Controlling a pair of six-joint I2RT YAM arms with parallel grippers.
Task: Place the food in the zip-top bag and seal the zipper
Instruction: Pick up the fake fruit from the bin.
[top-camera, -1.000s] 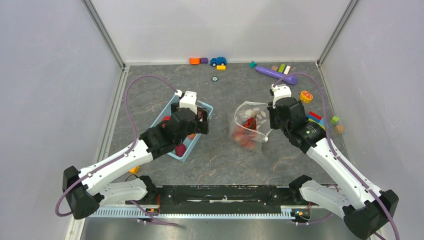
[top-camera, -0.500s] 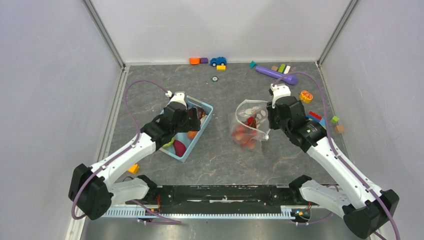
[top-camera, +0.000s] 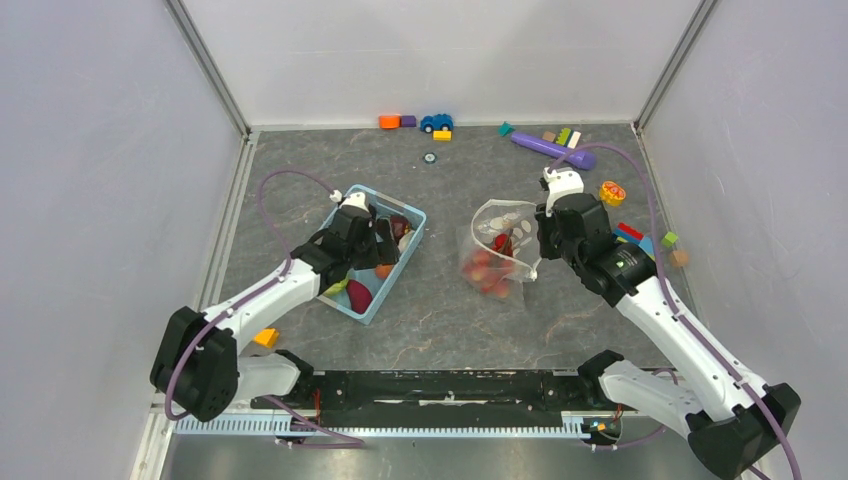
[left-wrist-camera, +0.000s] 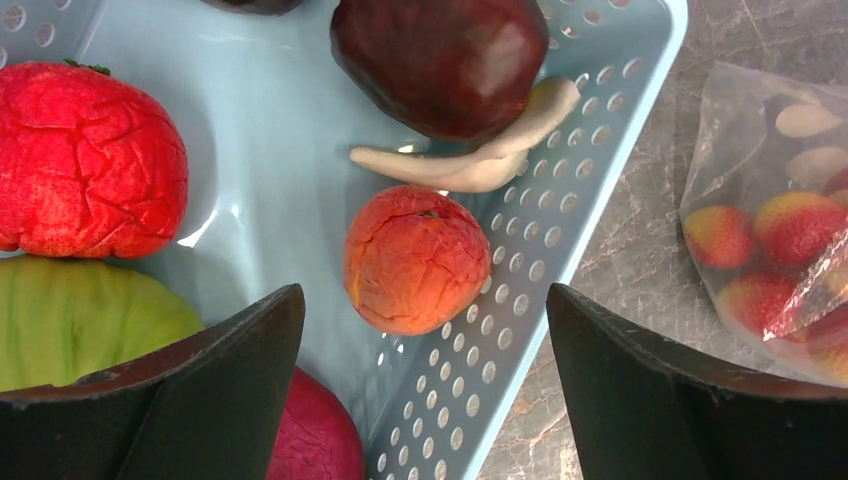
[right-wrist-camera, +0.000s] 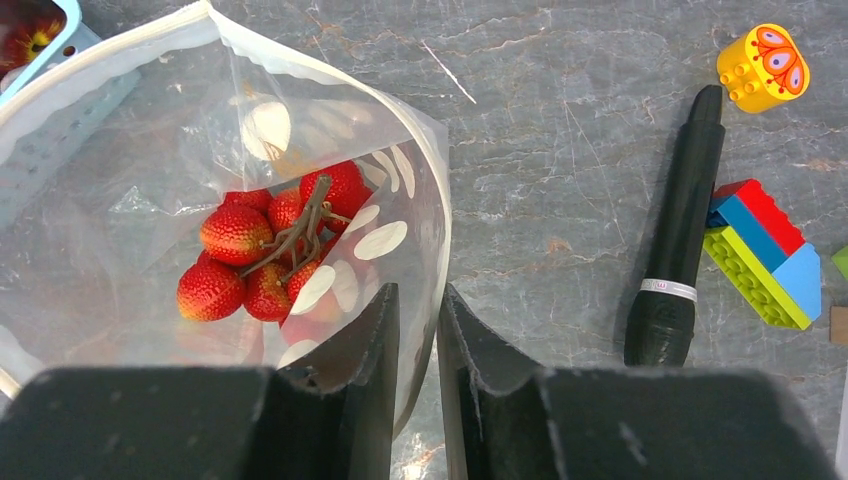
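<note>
The orange fruit (left-wrist-camera: 418, 261) lies below the left gripper's open fingers, so the robot should next lower that gripper into the light blue basket (left-wrist-camera: 560, 215) and close its fingers around the fruit.
The dotted zip-top bag (top-camera: 497, 245) stands open mid-table with a bunch of red strawberries (right-wrist-camera: 265, 255) inside. My right gripper (right-wrist-camera: 417, 305) is shut on the bag's rim (right-wrist-camera: 425, 190) and holds its mouth open. My left gripper (left-wrist-camera: 425, 350) is open and empty, low over the light blue basket (left-wrist-camera: 560, 215). An orange fruit (left-wrist-camera: 415, 260) lies just ahead of the open jaws. A red fruit (left-wrist-camera: 85, 160), a green piece (left-wrist-camera: 80, 325), a dark maroon fruit (left-wrist-camera: 440, 60), a magenta piece (left-wrist-camera: 310, 435) and a cream piece (left-wrist-camera: 470, 160) also lie in the basket. The zipper's slider is not visible.
A black marker (right-wrist-camera: 680, 240), building blocks (right-wrist-camera: 765, 255) and a yellow block (right-wrist-camera: 763, 65) lie right of the bag. A toy car (top-camera: 436, 122), more blocks and a purple tool (top-camera: 552, 150) lie along the back. A small orange block (top-camera: 266, 338) sits near the left arm.
My left gripper has moved slightly left and down over the basket, and is empty. My right gripper and the bag have stayed still.
</note>
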